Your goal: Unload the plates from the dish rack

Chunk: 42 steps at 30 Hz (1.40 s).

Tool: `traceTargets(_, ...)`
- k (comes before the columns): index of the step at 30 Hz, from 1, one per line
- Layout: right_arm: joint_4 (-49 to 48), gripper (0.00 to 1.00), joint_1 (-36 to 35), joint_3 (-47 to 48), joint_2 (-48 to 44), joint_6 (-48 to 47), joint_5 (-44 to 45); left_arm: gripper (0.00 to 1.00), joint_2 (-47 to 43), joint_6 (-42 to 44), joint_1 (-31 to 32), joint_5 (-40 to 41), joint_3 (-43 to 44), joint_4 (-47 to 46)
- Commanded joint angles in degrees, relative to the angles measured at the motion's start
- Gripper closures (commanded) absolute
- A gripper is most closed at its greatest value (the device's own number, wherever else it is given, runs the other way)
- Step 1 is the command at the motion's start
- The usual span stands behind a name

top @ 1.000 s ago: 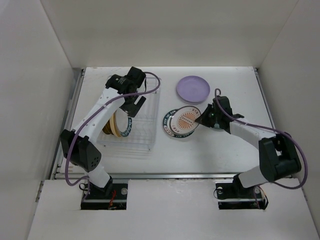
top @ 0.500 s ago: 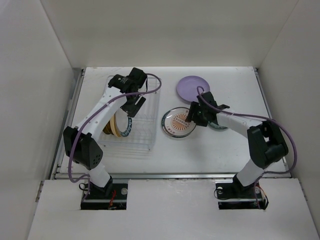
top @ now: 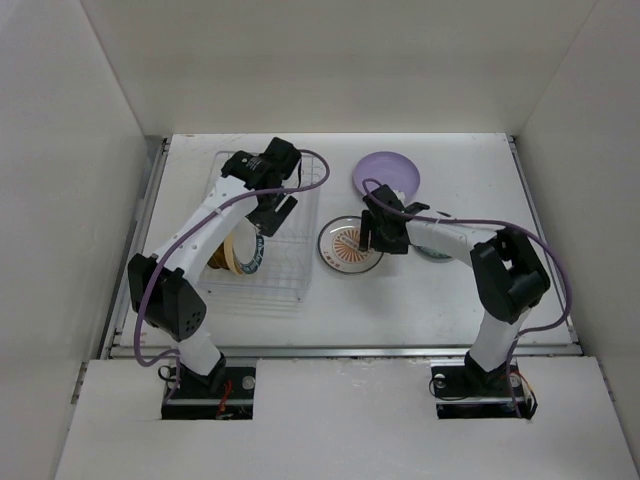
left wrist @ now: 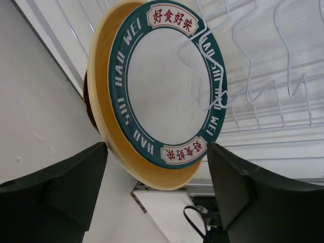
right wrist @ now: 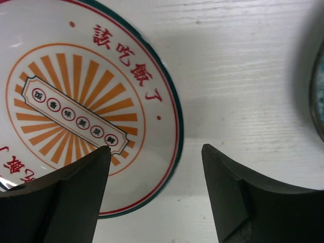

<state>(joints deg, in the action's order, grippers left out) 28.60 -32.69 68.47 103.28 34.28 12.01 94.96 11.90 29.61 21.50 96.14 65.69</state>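
Note:
The left gripper will next go down onto the white plate's rim, with one finger sliding between the white and yellow-tan plates, because the rims of both plates stand between its fingers.
The wire dish rack stands at the left and holds three upright plates. In the left wrist view the front one is white with a dark teal lettered rim. A yellow-tan plate stands behind it, and a dark brown plate behind that. My left gripper is open, its fingers astride the plates' edge without touching. An orange sunburst plate lies flat on the table. My right gripper hangs open over its rim, holding nothing.
A lavender plate lies at the back of the table. The edge of a teal patterned plate shows to the right of the sunburst plate, under the right arm. The rack's wires run beside the plates. White walls enclose the table.
My right gripper has opened and let go of the orange sunburst plate, which now lies flat further left. The left gripper has narrowed a little and come closer to the racked plates.

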Motion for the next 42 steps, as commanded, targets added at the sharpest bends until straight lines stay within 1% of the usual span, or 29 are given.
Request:
traceTargets(1, 2.4, 0.21, 0.1, 1.8, -4.6, -0.5, 5.2, 0.21, -3.5, -1.1, 2.3, 2.6, 0.3, 1.0)
traceTargets(2, 2.4, 0.18, 0.1, 1.2, -5.5, -0.5, 5.2, 0.2, -3.6, -1.1, 2.3, 3.3, 0.9, 0.4)
traceTargets(4, 1.9, 0.18, 0.1, 0.7, -7.9, -0.5, 5.2, 0.19, -4.1, -1.1, 2.9, 3.8, 0.9, 0.4)
traceTargets(6, 1.4, 0.18, 0.1, 0.7, -9.3, -0.5, 4.7, 0.19, -4.8, -0.5, 4.9, 3.8, 0.9, -0.3)
traceTargets(8, 1.4, 0.18, 0.1, 0.7, -11.2, 0.0, 4.7, 0.19, -5.4, 0.2, 6.2, 2.5, -0.7, -1.0)
traceTargets(10, 0.8, 0.18, 0.1, 0.7, -12.1, 0.0, 4.2, 0.24, -5.4, 0.8, 6.2, 0.0, -1.6, -1.0)
traceTargets(12, 0.8, 0.18, 0.1, 0.7, -12.9, 0.0, 4.2, 0.25, -4.6, 1.4, 6.2, -0.1, -3.1, -1.0)
traceTargets(14, 0.2, 0.18, 0.1, 0.2, -13.5, 0.0, 3.6, 0.3, -3.2, 0.8, 6.2, 5.5, -3.8, -1.0)
traceTargets(16, 0.2, 0.18, 0.1, -0.3, -14.8, 0.0, 3.6, 0.33, -1.4, 0.1, 6.2, 8.0, -3.8, -1.0)
traceTargets(18, -0.3, 0.18, 0.1, -1.0, -15.5, 0.0, 3.1, 0.38, 0.0, 0.1, 4.4, 8.0, -3.2, -1.0)
traceTargets(19, -0.3, 0.18, 0.1, -1.0, -16.2, 0.0, 3.1, 0.38, 0.5, -0.4, 3.2, 8.6, -3.2, -1.6)
traceTargets(21, -0.9, 0.18, 0.1, -1.5, -16.9, 0.0, 3.1, 0.4, 1.2, -0.4, 3.2, 10.6, -2.7, -2.2)
traceTargets(25, -2.1, 0.18, 0.1, -2.6, -19.1, -0.5, 2.6, 0.37, 1.7, 0.1, 2.7, 12.3, -3.3, -3.6)
traceTargets(28, -2.1, 0.18, 0.1, -3.9, -19.6, -0.5, 2.1, 0.37, 1.7, 0.1, 2.0, 12.3, -4.5, -4.4)
traceTargets(29, -2.1, 0.18, 0.1, -3.9, -20.2, -0.5, 2.1, 0.37, 2.9, 0.1, 1.4, 12.3, -4.6, -4.4)
traceTargets(34, -2.6, 0.18, 0.1, -4.4, -21.4, -1.1, 2.1, 0.41, 5.3, -1.0, -2.5, 7.2, -4.6, -1.4)
traceTargets(37, -2.6, 0.18, 0.1, -4.4, -22.0, -1.1, 2.1, 0.41, 5.3, -1.0, -3.9, 7.2, -4.6, -1.4)
traceTargets(39, -3.1, 0.18, 0.1, -4.9, -22.5, -1.1, 1.5, 0.45, 5.3, -1.0, -4.6, 6.1, -4.0, -1.4)
traceTargets(40, -3.1, 0.18, 0.1, -4.9, -22.5, -1.1, 1.5, 0.49, 5.3, -1.6, -4.6, 4.4, -4.0, -1.4)
traceTargets(41, -3.6, 0.18, 0.1, -4.9, -22.5, -1.1, 1.5, 0.55, 5.3, -1.6, -5.1, 3.0, -3.5, -0.8)
traceTargets(42, -3.6, 0.18, 0.1, -5.5, -22.5, -1.1, 1.5, 0.75, 5.3, -1.6, -5.1, 1.6, -3.0, -0.8)
